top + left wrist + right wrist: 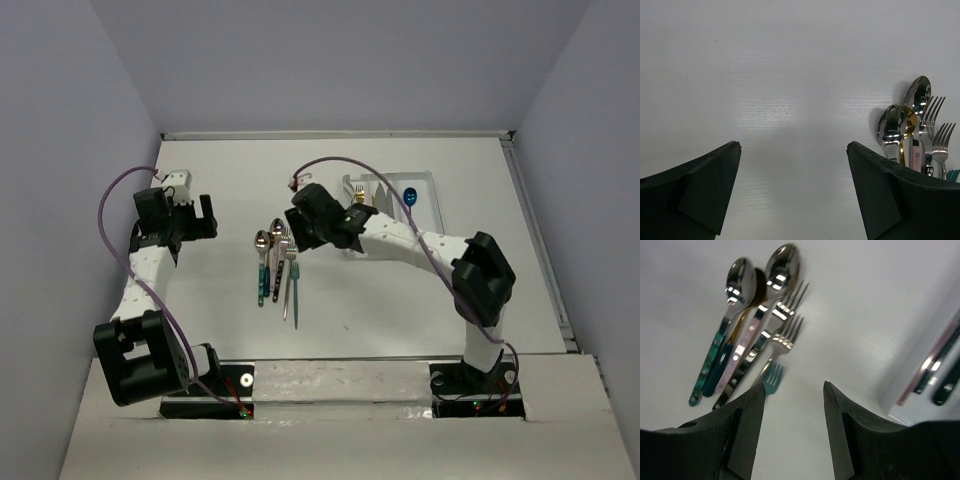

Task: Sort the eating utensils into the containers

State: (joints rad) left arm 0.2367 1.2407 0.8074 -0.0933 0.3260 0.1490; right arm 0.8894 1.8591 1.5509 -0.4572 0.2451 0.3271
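Note:
The teal fork lies uncovered at the pile's edge on the tray side, so the robot's right gripper needs to move back and down onto the teal fork's neck [295,279] [770,391] next.
A pile of loose utensils [275,262] lies mid-table: silver spoons and forks, some with teal or pink handles. It shows at the right of the left wrist view [912,130] and at the upper left of the right wrist view [757,320], with a teal fork [771,378] by my left finger. The white tray [425,180] sits at the back right, partly hidden by the right arm, and holds a blue spoon [409,196] and several other utensils. My left gripper [207,216] [793,146] is open and empty, left of the pile. My right gripper [297,222] [794,386] is open and empty between pile and tray.
The tray's near wall [920,340] runs along the right of the right wrist view, with dark and pink handles inside. The table's raised back edge [340,134] and right edge [540,240] bound the surface. Grey walls stand on both sides.

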